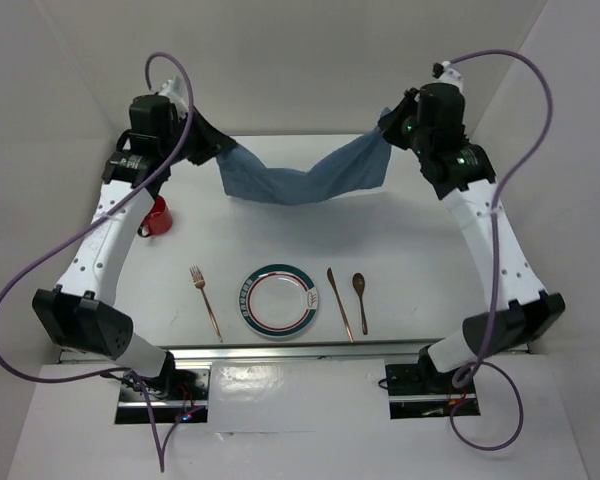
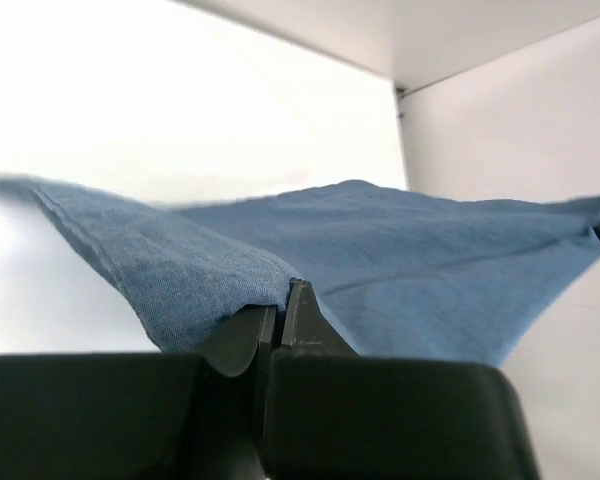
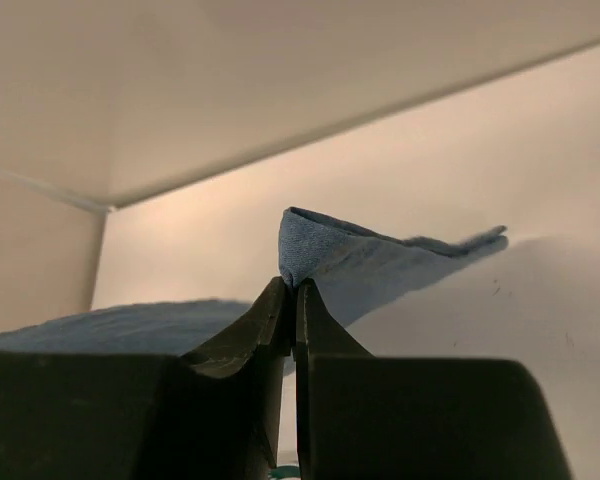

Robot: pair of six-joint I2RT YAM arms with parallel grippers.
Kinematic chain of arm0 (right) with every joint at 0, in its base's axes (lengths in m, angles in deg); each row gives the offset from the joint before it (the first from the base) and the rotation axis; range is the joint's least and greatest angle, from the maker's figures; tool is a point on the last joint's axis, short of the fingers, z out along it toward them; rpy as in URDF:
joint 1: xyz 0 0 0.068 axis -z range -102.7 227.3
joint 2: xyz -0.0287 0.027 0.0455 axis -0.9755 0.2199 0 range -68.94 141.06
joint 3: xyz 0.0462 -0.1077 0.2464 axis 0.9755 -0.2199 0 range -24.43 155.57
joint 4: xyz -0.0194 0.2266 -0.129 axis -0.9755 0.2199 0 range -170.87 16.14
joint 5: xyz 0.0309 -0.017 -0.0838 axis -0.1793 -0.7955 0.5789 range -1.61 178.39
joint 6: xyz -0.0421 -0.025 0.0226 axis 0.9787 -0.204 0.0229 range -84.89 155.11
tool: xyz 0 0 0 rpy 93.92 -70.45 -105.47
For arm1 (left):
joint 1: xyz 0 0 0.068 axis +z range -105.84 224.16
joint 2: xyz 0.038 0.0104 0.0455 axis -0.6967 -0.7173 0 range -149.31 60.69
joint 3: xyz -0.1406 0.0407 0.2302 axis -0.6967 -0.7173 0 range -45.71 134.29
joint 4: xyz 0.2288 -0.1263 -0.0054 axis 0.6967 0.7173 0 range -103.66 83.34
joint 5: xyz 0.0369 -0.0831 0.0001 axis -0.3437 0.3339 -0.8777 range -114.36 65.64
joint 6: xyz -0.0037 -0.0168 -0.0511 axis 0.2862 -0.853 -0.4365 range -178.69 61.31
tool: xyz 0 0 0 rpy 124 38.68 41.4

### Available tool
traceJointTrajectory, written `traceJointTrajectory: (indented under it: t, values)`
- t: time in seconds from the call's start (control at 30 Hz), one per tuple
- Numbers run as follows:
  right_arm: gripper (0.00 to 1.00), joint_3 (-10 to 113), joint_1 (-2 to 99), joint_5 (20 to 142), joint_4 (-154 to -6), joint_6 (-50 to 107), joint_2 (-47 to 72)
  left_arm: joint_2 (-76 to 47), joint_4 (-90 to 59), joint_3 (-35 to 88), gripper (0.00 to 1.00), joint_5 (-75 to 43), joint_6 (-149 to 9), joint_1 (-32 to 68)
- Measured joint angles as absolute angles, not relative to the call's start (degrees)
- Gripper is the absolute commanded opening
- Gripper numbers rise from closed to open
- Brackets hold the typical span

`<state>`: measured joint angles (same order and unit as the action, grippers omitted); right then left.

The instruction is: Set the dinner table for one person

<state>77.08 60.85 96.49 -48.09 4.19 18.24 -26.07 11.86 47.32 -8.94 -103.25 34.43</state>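
Note:
The left gripper pulls away from the right gripper next, then lowers to the far end of the table and releases, because the placemat (image 1: 300,178) sags between them.
A blue cloth placemat (image 1: 300,178) hangs slack between my two grippers at the far end of the white dinner table (image 1: 420,250), sagging in the middle. My left gripper (image 1: 216,148) is shut on its left corner; in the left wrist view the cloth (image 2: 400,260) drapes over the closed jaws of that gripper (image 2: 283,295). My right gripper (image 1: 388,128) is shut on the right corner, and the pinched fold of cloth (image 3: 320,245) rises above its gripper (image 3: 291,290). Near the front lie a fork (image 1: 205,300), a plate (image 1: 278,301), a knife (image 1: 340,303) and a spoon (image 1: 361,300).
A red mug (image 1: 156,217) stands at the left side of the table, beside the left arm. White walls close in the table on the left, right and far sides. A metal rail (image 1: 300,350) runs along the near edge.

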Motion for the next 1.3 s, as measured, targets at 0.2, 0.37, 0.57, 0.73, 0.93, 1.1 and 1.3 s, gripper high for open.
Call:
traceJointTrajectory:
  t: [0.2, 0.37, 0.57, 0.73, 0.93, 1.1, 1.3]
  values:
    - [0.0, 75.42, 60.83, 98.79, -49.21, 5.7, 5.78, -21.15, 16.76, 53.09, 0.0, -7.45, -100.6, 36.35]
    - [0.0, 74.94, 60.56, 98.68, -48.72, 6.46, -1.13, -13.9, 20.74, 54.05, 0.0, -6.16, -99.32, 37.27]
    - [0.0, 71.05, 60.17, 97.91, -48.22, 6.46, -4.45, -7.25, 22.75, 54.05, 0.0, -6.23, -98.88, 37.23]
    - [0.0, 67.88, 60.1, 99.22, -50.04, 8.1, -1.21, -11.1, 21.7, 54.12, 0.0, -7.02, -97.52, 37.23]
    - [0.0, 66.18, 63.47, 100.86, -58.84, 11.12, 12.95, -29.26, 17.33, 57.31, 0.0, -8.11, -96.43, 37.49]
    - [0.51, 71.14, 66.92, 99.16, -64.55, 12.01, 34.94, -53.72, 18.55, 69.9, 0.57, -9.88, -96.12, 37.68]
    - [0.93, 90.46, 68.59, 96.43, -61.47, 12.1, 60.95, -78.2, 21.63, 93.07, 1.0, -10.67, -96.06, 38.19]
